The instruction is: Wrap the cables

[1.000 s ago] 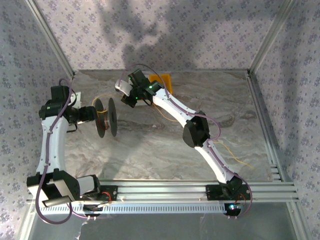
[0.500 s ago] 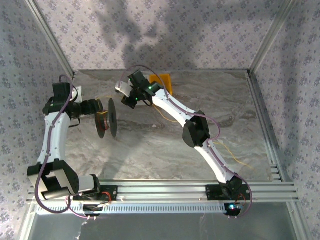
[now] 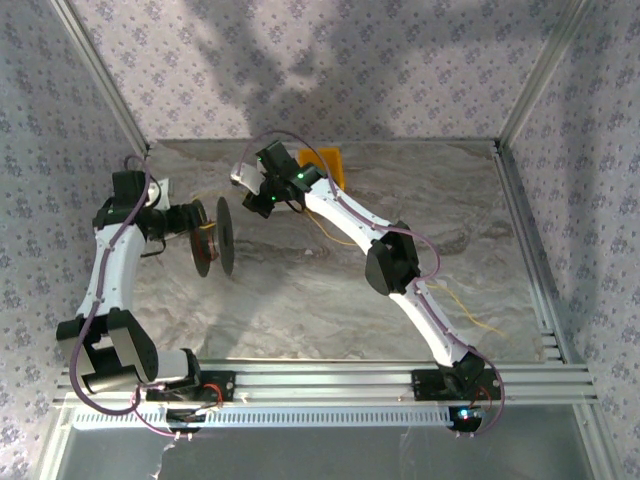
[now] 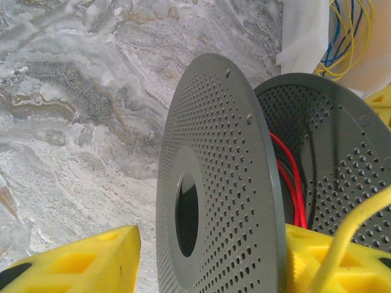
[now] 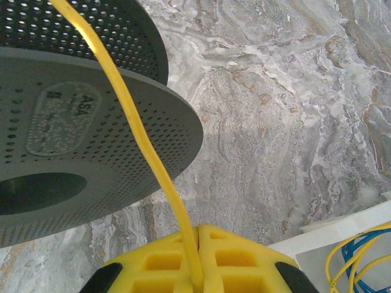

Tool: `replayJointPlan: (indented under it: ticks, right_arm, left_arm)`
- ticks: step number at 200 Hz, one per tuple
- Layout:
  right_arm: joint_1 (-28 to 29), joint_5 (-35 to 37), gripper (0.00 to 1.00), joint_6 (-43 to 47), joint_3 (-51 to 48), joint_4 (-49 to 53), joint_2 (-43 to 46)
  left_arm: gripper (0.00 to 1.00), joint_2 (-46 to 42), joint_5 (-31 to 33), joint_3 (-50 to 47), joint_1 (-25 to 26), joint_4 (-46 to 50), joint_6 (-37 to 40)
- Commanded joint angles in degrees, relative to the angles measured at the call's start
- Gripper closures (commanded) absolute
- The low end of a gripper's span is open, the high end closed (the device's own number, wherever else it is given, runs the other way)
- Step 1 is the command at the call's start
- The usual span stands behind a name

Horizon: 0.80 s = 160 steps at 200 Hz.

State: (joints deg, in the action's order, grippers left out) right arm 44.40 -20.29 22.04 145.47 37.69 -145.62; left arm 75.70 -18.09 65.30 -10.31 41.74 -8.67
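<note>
The yellow cable will move with my right gripper next toward the orange box on my right gripper's side away from the spool point(image 3: 213, 238), then I will release it.
The dark grey perforated spool point(image 3: 213, 238) stands on edge at the left of the table, with red wire point(image 4: 294, 183) wound on its core. My left gripper point(image 4: 211, 244) is open and straddles the spool's near flange point(image 4: 226, 177); a gap shows beside the left finger point(image 4: 73, 262), while the right finger point(image 4: 330, 262) lies against the flange. My right gripper point(image 5: 197, 232) is shut on a yellow cable point(image 5: 140, 122) that runs up across the spool point(image 5: 91, 128). The same cable point(image 4: 354, 226) crosses my left wrist view at lower right.
A white tray point(image 5: 342, 229) holds loose yellow and blue wire coils point(image 4: 348, 36). An orange block point(image 3: 333, 165) sits behind the right gripper point(image 3: 262, 195). More yellow cable point(image 3: 465, 305) trails on the marble table by the right arm. Aluminium rails frame the table.
My left gripper has moved a little farther back along the spool and its jaws have narrowed around the near flange. The right arm has held still with the cable.
</note>
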Motion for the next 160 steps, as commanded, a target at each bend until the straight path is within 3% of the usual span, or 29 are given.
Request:
replayJointPlan:
  ticks: [1,117,143,160]
  right_arm:
    - [-0.3,-0.9,1.0,-1.1,-0.6,-0.2,-1.2]
    - [-1.5,-1.9,1.0,-2.5,-1.3,0.0,-2.2]
    - [-1.8,-2.2,1.0,-3.0,-0.8,0.1,-2.5]
    - [-2.1,-2.1,1.0,-3.3,-0.5,0.3,-2.6]
  left_arm:
    - [0.45,-0.6,-1.4,-0.4,-0.3,-1.2,-0.3]
    - [0.85,2.6,-1.8,-0.7,-0.3,-2.5,-0.7]
    - [1.0,2.8,-1.7,-0.5,-0.3,-2.5,-0.2]
    - [1.0,2.8,-1.6,-0.2,-0.3,-2.1,-0.1]
